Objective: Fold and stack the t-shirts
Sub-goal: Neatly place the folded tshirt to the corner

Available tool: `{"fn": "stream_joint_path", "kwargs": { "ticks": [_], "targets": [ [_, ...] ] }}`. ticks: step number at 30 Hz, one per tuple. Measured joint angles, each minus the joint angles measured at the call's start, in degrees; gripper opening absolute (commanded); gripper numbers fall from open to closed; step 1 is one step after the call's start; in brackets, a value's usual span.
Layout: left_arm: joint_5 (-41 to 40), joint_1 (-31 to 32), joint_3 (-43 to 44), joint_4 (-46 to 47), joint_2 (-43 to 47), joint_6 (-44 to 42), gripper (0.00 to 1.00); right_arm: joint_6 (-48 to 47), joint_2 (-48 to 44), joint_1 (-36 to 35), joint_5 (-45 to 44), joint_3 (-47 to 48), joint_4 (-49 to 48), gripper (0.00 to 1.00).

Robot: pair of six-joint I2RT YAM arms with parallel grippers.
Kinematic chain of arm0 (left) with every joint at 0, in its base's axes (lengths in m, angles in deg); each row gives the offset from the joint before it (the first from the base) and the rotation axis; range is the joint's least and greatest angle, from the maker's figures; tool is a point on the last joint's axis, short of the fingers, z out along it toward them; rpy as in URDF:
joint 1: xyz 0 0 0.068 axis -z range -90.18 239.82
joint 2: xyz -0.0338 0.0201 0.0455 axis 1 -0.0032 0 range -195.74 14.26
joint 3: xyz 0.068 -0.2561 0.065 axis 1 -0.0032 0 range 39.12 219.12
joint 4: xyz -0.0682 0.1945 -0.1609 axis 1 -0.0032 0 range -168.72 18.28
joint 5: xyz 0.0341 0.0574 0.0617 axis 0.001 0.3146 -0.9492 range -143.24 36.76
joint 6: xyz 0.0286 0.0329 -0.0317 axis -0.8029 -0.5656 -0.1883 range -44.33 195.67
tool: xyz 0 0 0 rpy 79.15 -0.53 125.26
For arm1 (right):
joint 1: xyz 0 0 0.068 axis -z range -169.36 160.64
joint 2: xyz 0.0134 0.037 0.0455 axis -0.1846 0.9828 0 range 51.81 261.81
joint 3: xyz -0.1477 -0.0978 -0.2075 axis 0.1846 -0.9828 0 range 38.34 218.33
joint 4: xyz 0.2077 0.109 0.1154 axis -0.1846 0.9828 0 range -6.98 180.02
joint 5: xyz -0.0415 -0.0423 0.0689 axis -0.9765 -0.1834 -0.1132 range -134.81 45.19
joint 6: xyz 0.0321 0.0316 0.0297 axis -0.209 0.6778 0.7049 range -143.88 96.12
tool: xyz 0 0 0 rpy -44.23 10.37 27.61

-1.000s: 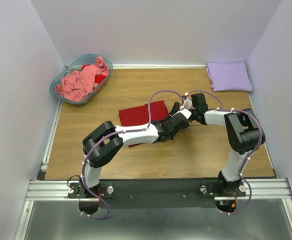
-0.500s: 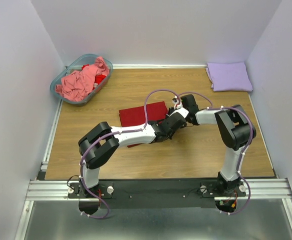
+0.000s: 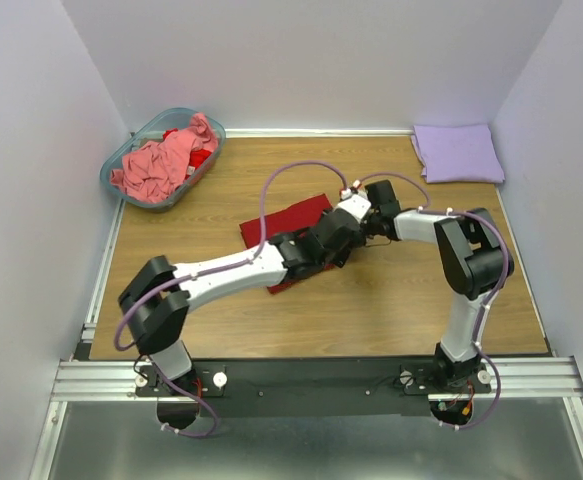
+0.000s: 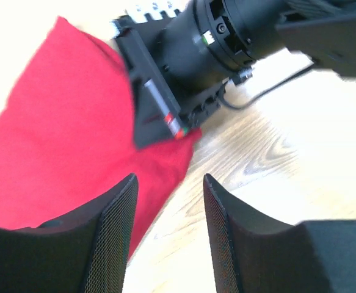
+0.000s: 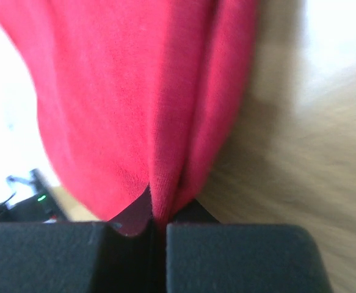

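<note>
Next, my right gripper will lift the dark red t-shirt outward over the folded lavender t-shirt [image 3: 458,154], to the right in the top view, then lower and release it.
The dark red t-shirt [image 3: 289,222] lies folded in the middle of the table. My right gripper [image 5: 158,215] is shut on a bunched fold at its right edge, and the cloth [image 5: 135,91] hangs out ahead of the jaws. In the top view the right gripper [image 3: 344,208] sits at the shirt's right corner. My left gripper [image 4: 168,204] is open with nothing between its fingers, just beside that corner [image 4: 171,159] over bare wood; from above the left gripper [image 3: 339,233] is close beside the right one. A lavender t-shirt [image 3: 458,152] lies folded at the back right. A salmon-pink t-shirt [image 3: 159,160] is heaped in the basket.
The teal plastic basket [image 3: 119,160] stands at the back left corner, with a bit of red cloth [image 3: 201,156] beside the pink one. Both forearms meet closely over the table's middle. Walls close in the left, back and right edges.
My left gripper has opened and its arm has drawn back higher toward the left. My right gripper has closed on the red shirt's right edge and moved slightly left.
</note>
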Motion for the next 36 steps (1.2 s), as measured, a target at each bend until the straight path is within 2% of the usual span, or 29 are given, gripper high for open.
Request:
{"fn": "stream_joint_path", "kwargs": {
  "ticks": [2,5,11,15,19,23,26,36],
  "targets": [
    [0.42,-0.94,0.33,-1.27,2.86,-0.24,0.62,-3.43,0.0,0.81,-2.19,2.56,3.08,0.0],
    [2.51,-6.38,1.14,-3.04,7.19,-0.96,0.67,-8.96,0.02,1.53,-6.25,7.72,8.11,0.0],
    [5.97,-23.85,-0.46,-4.7,15.47,-1.31,0.8,-20.13,3.28,3.04,-16.41,17.79,15.8,0.01],
    [7.5,-32.54,-7.1,-3.21,21.57,-0.15,0.8,-24.61,6.12,6.36,-21.2,23.04,19.76,0.0],
    [9.4,-38.4,-14.67,-1.6,23.32,1.36,0.8,-29.07,7.82,10.67,-27.96,28.74,22.27,0.0],
    [10.78,-41.57,-21.05,-1.09,23.32,2.56,0.8,-34.6,9.33,13.64,-36.89,35.39,23.56,0.0],
    [10.95,-42.05,-22.29,-1.09,23.02,3.13,0.8,-38.27,11.8,14.99,-41.81,41.05,23.3,0.0],
    [10.88,-42.99,-22.27,2.1,18.95,4.46,0.8,-42.49,22.38,20.55,-46.9,55.47,24.41,0.01]
  ]
}}
